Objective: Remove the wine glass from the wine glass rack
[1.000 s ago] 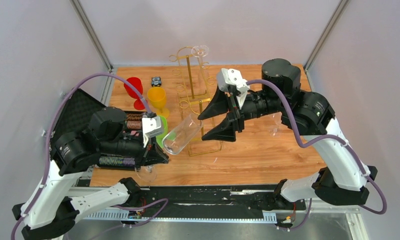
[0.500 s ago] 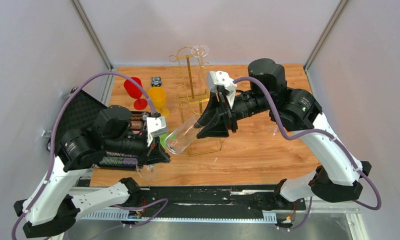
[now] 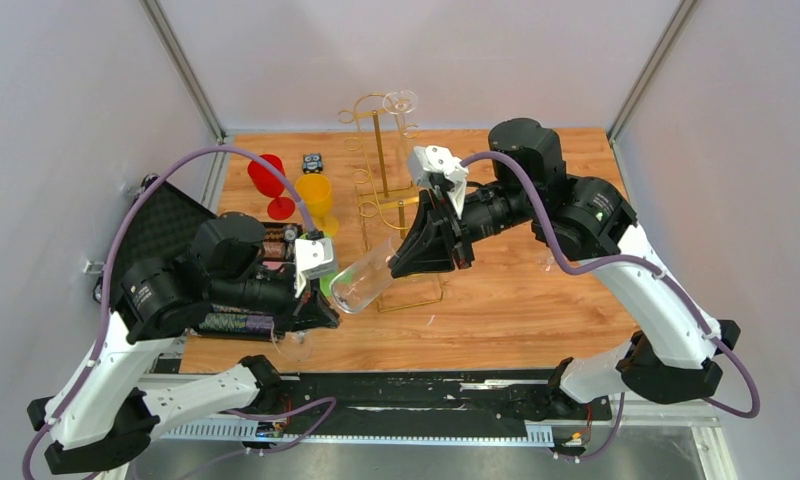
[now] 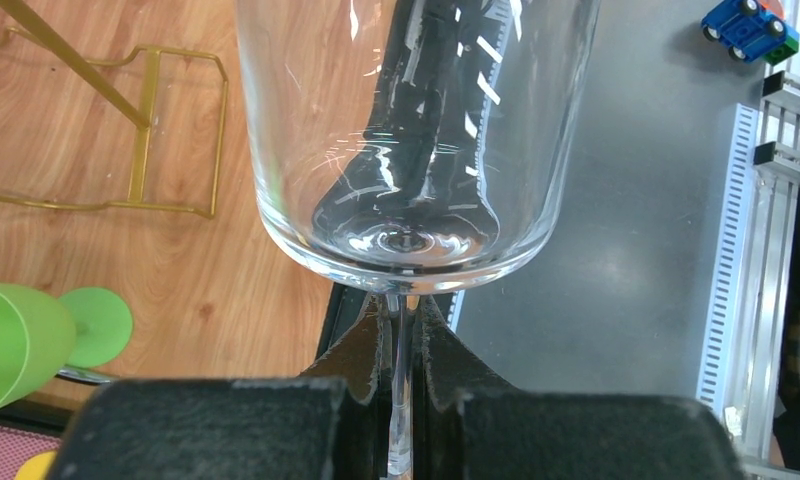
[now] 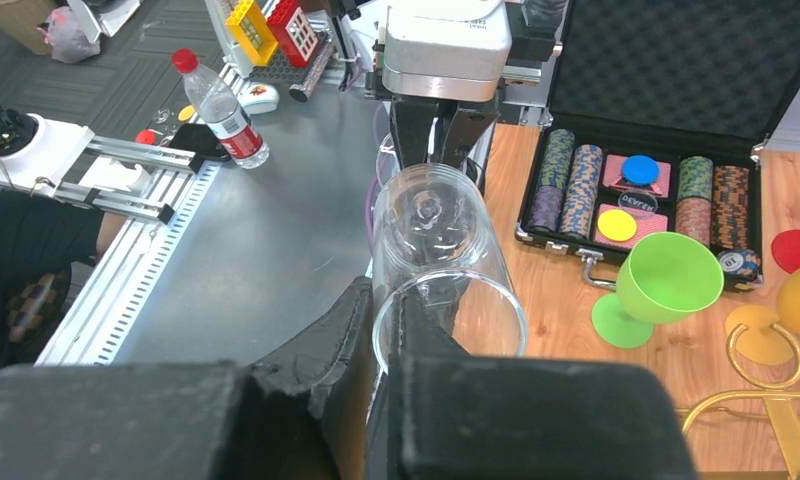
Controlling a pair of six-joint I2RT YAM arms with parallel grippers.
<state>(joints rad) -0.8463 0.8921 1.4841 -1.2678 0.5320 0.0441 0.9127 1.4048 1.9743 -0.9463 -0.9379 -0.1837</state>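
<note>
My right gripper swings to the right in the top view and down over the tabletop beside the rack next, turning fingers-down, since the glass lies tilted.
A clear wine glass (image 3: 364, 275) lies tilted in the air between both arms, in front of the gold wine glass rack (image 3: 381, 150). My left gripper (image 4: 404, 305) is shut on its thin stem just under the bowl (image 4: 406, 120). My right gripper (image 5: 384, 300) is shut on the bowl's wall at the rim, one finger inside the wine glass (image 5: 441, 240) and one outside. In the top view the right gripper (image 3: 401, 262) meets the glass from the right. Another clear glass (image 3: 401, 102) hangs at the rack's top.
A red glass (image 3: 268, 178) and a yellow glass (image 3: 316, 195) stand left of the rack, a small toy car (image 3: 312, 160) behind them. A green glass (image 5: 666, 280) stands by the open poker chip case (image 5: 656, 190). The rack's wire base (image 4: 141, 150) lies close by.
The right arm has moved left to the glass and its fingers have closed on the rim. The left gripper has kept its hold on the stem, shifting slightly.
</note>
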